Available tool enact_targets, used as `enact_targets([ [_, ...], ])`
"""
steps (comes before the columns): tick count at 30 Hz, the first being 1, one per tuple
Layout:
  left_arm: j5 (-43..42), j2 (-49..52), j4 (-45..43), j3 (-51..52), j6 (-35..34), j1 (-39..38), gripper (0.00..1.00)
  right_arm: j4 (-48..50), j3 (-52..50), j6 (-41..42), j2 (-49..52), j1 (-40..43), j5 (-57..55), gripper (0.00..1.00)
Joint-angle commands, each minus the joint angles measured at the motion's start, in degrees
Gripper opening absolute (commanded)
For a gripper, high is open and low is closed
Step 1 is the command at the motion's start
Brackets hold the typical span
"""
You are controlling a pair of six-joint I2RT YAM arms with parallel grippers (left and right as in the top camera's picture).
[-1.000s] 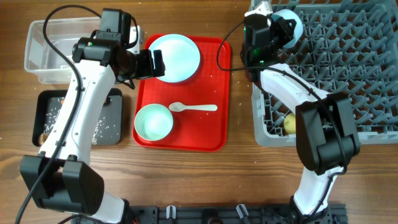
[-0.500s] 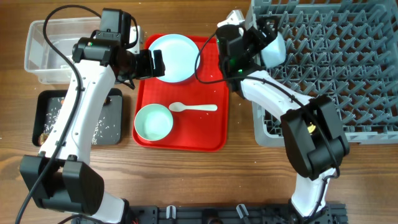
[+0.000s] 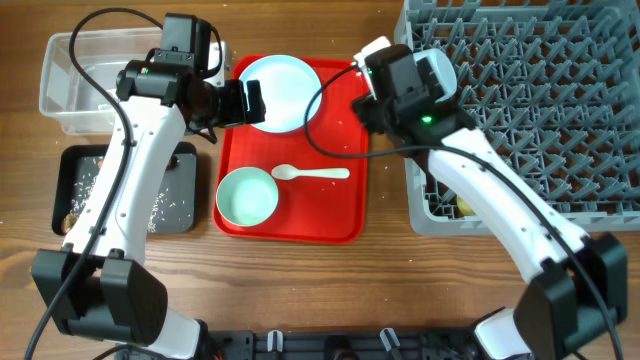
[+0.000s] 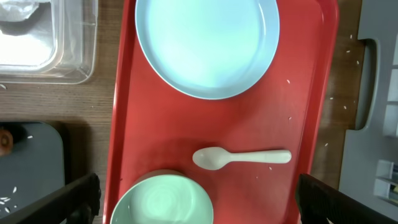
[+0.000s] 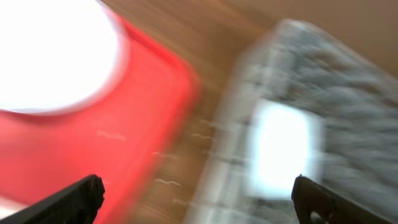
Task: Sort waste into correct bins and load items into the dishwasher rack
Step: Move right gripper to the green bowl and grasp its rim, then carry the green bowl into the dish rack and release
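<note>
My right gripper moves back and left in the overhead view next, then down onto the bowl's spoon-side rim (image 3: 276, 191), as the green bowl is still on the tray.
On the red tray (image 3: 340, 215) lie the pale blue plate (image 3: 290, 90), the pale green bowl (image 3: 247, 196) and the white spoon (image 3: 310, 173). My left gripper (image 4: 199, 208) hangs open by the left edge of the pale blue plate, its fingers wide apart and empty. My right gripper (image 5: 199, 202) is open and empty over the table strip between the tray and the dishwasher rack (image 3: 560, 110); that view is blurred. A pale shape, apparently the pale blue bowl (image 3: 438, 72), stands at the rack's left side beside the right arm. The yellow cup (image 3: 461, 207) peeks out under that arm.
The clear tub (image 3: 70, 70) sits at the back left and holds crumpled white tissue (image 4: 18, 9). In front of it, the black tray (image 3: 170, 200) has loose rice grains (image 3: 85, 180). A few grains lie on the table by the rack's edge (image 4: 367, 81).
My right arm swung left from the rack toward the red tray and its jaws opened. The pale bowl stayed behind at the rack. The left arm has not moved.
</note>
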State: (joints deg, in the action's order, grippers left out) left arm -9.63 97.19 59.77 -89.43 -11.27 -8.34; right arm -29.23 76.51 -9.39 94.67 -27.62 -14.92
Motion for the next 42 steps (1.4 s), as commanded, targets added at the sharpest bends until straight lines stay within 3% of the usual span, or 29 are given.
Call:
enact_targets([
  [1, 0.3, 0.2, -0.1, -0.6, 0.1, -0.1, 1.00, 1.0, 0.0, 22.3, -2.1, -0.3, 31.9, 1.00],
  [3, 0.3, 0.2, -0.6, -0.6, 0.1, -0.1, 1.00, 0.3, -0.1, 28.8, -1.7, -0.3, 32.8, 1.00],
  [6, 2.0, 0.2, -1.4, -0.6, 0.5, 0.4, 1.00, -1.5, -0.1, 31.1, -0.6, -0.3, 32.9, 1.00],
  [9, 1.9, -0.9, -0.8, -0.6, -5.9, 4.5, 1.00, -3.1, -0.1, 37.3, 2.0, -0.7, 29.9, 0.98],
  [13, -6.4, -3.3, 0.1, -0.6, -12.0, 16.0, 1.00, -2.7, -0.1, 41.9, 7.8, -6.0, 29.9, 0.85],
  [17, -12.0, -3.7, 1.3, -0.6, -12.0, 25.9, 1.00, -1.5, -0.1, 45.5, 12.5, -12.6, 27.9, 0.72],
  [21, -12.2, -3.7, 4.0, -0.6, -12.0, 31.1, 1.00, -1.5, -0.1, 46.2, 14.8, -16.9, 23.6, 0.58],
  [25, -12.2, -3.7, 5.3, -0.6, -11.9, 31.7, 1.00, -1.2, -0.1, 47.6, 17.5, -18.8, 22.8, 0.38],
  [34, -11.1, -3.7, 5.2, -0.6, -11.5, 29.4, 1.00, 1.8, -0.1, 48.5, 21.5, -19.5, 25.0, 0.32],
  [37, -10.4, -3.7, 5.2, -0.6, -11.5, 27.4, 1.00, 1.4, -0.1, 48.4, 21.5, -19.5, 25.0, 0.04],
  [42, -10.4, -3.7, 5.2, -0.6, -11.5, 24.7, 1.00, -1.9, 0.0, 47.5, 18.9, -17.5, 24.9, 0.04],
])
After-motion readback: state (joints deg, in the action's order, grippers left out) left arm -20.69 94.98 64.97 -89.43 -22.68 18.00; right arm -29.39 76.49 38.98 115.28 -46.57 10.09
